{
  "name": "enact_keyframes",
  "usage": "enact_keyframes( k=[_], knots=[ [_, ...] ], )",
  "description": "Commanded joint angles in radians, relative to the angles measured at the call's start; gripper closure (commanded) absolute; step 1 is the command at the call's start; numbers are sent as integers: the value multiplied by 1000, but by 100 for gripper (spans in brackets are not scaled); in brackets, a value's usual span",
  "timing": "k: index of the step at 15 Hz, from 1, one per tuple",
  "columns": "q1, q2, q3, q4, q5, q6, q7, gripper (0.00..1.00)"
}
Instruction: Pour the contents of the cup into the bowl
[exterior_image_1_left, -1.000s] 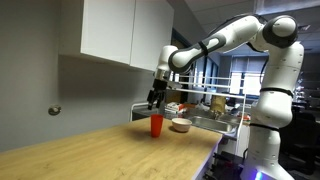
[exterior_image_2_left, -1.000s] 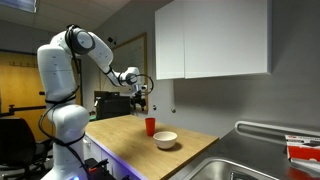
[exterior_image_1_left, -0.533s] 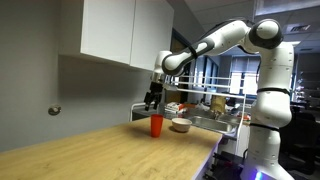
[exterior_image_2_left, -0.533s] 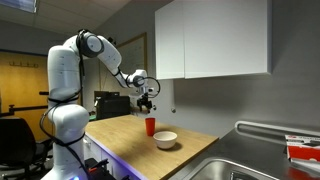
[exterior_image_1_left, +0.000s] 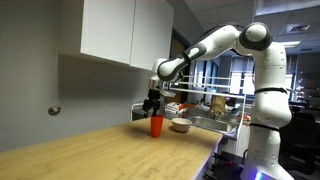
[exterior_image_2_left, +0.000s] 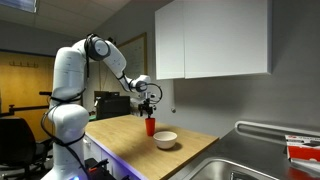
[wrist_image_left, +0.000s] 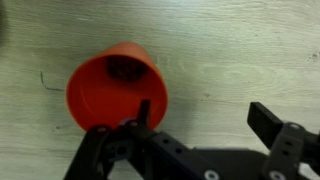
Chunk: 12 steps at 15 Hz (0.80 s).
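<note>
Next, my gripper will lower one fingertip inside the red-orange cup (exterior_image_1_left: 156, 125) and the other outside, then close on its rim.
The red-orange cup (exterior_image_1_left: 156, 125) stands upright on the wooden counter; it also shows in an exterior view (exterior_image_2_left: 150, 126). The white bowl (exterior_image_1_left: 181, 125) sits just beside it, also seen in an exterior view (exterior_image_2_left: 165, 140). My gripper (exterior_image_1_left: 153, 103) hangs directly above the cup, fingers pointing down, as it does in an exterior view (exterior_image_2_left: 148, 103). In the wrist view the cup (wrist_image_left: 116, 85) lies at the left with dark brown bits (wrist_image_left: 124, 68) inside. The gripper (wrist_image_left: 205, 118) is open; one finger overlaps the cup's rim, the other is over bare wood.
The wooden counter (exterior_image_1_left: 100, 150) runs long toward the near side. A sink (exterior_image_2_left: 260, 165) with a faucet lies beyond the bowl. White wall cabinets (exterior_image_2_left: 215, 40) hang above. Clutter, including a yellow item (exterior_image_1_left: 217, 103), sits behind the sink.
The arm has swung over and lowered, bringing the gripper closer above the cup. Cup and bowl have not moved.
</note>
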<state>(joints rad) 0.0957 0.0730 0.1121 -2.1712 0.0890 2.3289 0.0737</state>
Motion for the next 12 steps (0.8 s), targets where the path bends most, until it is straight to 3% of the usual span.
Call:
enact_keyframes(
  k=[1,2,3,5,12],
  knots=[
    [-9,37,-8,36,48,-26,-46,0],
    [-12,43,-9,36,55,-21,-48,0],
    [-14,48,-9,36,63,-20,-52,25],
    [-18,56,-10,37,72,-20,-57,31],
    [-25,53,-11,35,80,-20,-60,87]
  ],
)
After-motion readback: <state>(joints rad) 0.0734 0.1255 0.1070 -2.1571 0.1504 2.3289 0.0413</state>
